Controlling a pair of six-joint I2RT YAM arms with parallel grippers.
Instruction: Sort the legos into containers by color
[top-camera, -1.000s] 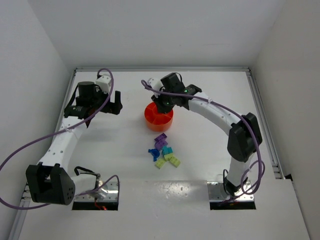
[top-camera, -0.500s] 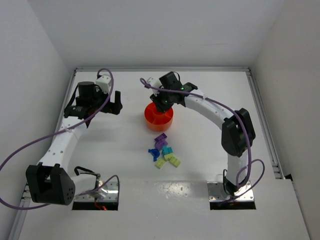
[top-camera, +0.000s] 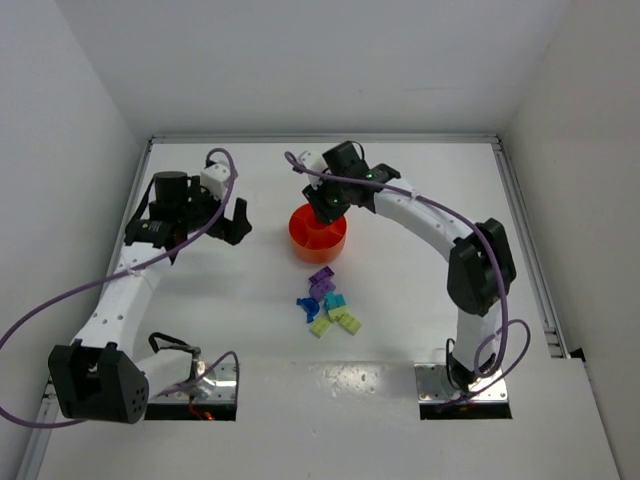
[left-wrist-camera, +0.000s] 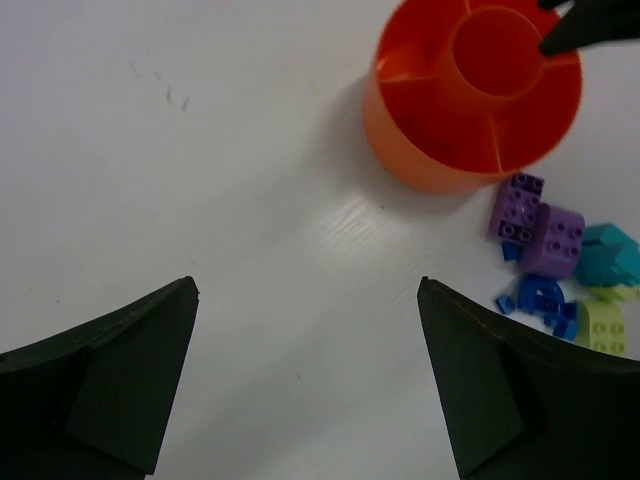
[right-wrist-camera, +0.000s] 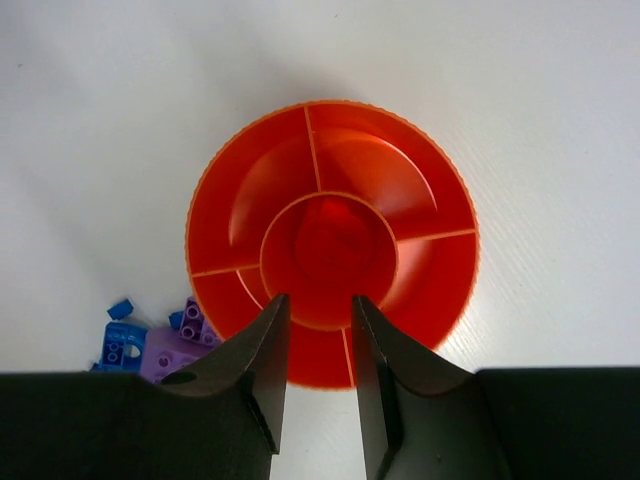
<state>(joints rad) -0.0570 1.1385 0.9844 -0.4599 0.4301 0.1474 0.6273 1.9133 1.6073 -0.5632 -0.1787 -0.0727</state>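
Note:
The curved blue lego (top-camera: 308, 308) (left-wrist-camera: 541, 294) is below my fingers and to their right in the top view, so I should next move my left gripper back, across and down onto it.
The round orange bowl (top-camera: 318, 232) with its centre well and divided sections stands at mid-table. My right gripper (top-camera: 325, 208) hovers over it, open, with nothing between its fingers; in the right wrist view the gripper (right-wrist-camera: 318, 300) frames the near rim of the centre well of the bowl (right-wrist-camera: 440, 200). A darker red shape lies in that well, and I cannot tell what it is. The legos (top-camera: 328, 303) lie in a loose pile in front of the bowl: purple (left-wrist-camera: 540, 225), blue (left-wrist-camera: 540, 298), teal (left-wrist-camera: 610, 255), yellow-green (left-wrist-camera: 600, 325). My left gripper (top-camera: 236, 220) hangs wide open over bare table left of the bowl (left-wrist-camera: 440, 150).
White walls close in the table on the left, back and right. A metal rail (top-camera: 525, 240) runs along the right edge. Purple cables loop from both arms. The arm bases sit at the near edge.
The right gripper's jaws have spread apart above the bowl. The left arm has swung its gripper slightly toward the bowl and the near side.

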